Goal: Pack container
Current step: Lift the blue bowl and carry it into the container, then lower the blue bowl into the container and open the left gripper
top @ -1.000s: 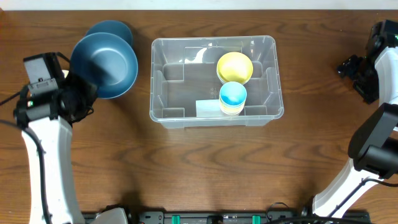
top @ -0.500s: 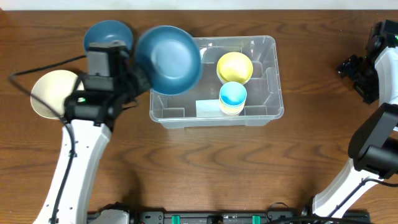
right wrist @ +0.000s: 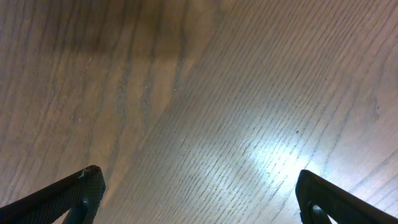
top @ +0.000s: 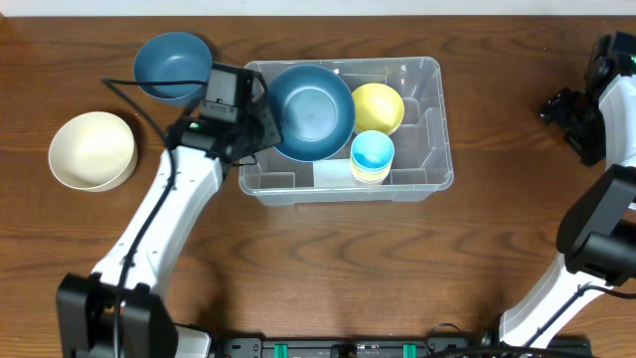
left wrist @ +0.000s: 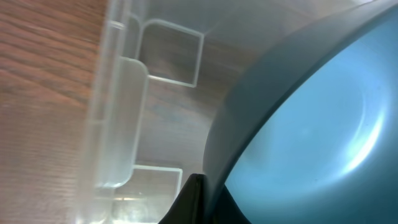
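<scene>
I will next move my left gripper down and slowly toward the yellow bowl (top: pixel 378 105), and let go of the dark blue bowl's rim. Free container bottom shows below the dark blue bowl (top: pixel 312 112).
The clear plastic container (top: pixel 432 119) sits at the table's middle back. Inside it are a yellow bowl (top: pixel 378 105) and a light blue cup (top: pixel 373 152) stacked in a yellow one. My left gripper (top: pixel 266 127) is shut on the rim of a large dark blue bowl (top: pixel 312 111) and holds it over the container's left half. In the left wrist view the bowl (left wrist: pixel 311 124) fills the right side, the fingers (left wrist: pixel 205 202) pinch its rim, and the container's wall (left wrist: pixel 118 124) is at left. My right gripper (right wrist: pixel 199 199) is open over bare wood at the far right.
A smaller dark blue bowl (top: pixel 172 64) sits at the back left, next to the container. A cream bowl (top: pixel 91 149) sits at the left. The right arm (top: pixel 596 109) stands at the table's right edge.
My left arm has carried the large blue bowl rightward from the left side to over the container's left half. The cream bowl came into view. The right arm has not moved.
</scene>
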Tool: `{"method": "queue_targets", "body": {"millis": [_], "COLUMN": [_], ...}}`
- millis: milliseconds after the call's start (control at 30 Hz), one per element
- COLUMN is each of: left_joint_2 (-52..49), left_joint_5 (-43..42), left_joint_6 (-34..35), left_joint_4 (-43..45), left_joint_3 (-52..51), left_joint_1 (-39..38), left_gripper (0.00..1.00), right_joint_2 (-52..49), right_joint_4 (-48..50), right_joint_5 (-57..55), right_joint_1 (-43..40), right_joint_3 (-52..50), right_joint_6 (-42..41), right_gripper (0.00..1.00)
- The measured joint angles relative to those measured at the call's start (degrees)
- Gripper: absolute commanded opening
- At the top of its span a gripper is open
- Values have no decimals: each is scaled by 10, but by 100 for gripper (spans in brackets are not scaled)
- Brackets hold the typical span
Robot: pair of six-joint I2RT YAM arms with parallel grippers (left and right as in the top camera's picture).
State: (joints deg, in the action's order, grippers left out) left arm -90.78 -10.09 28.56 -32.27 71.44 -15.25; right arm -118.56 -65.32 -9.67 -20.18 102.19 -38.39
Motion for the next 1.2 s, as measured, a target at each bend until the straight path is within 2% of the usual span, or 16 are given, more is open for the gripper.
{"method": "queue_targets", "body": {"millis": [567, 1200], "left_joint_2": [-84, -95], "left_joint_5": [16, 31], "left_joint_6": [-1, -2], "left_joint_4": [41, 56], "left_joint_3": [0, 0], "left_joint_1": [-8, -8], "left_gripper": [6, 6], "right_joint_2": [0, 0], "right_joint_4": [0, 0], "right_joint_5": [0, 0], "right_joint_1": [0, 0], "right_joint_3": [0, 0], "right_joint_6": [0, 0], "right_gripper": [99, 99]}}
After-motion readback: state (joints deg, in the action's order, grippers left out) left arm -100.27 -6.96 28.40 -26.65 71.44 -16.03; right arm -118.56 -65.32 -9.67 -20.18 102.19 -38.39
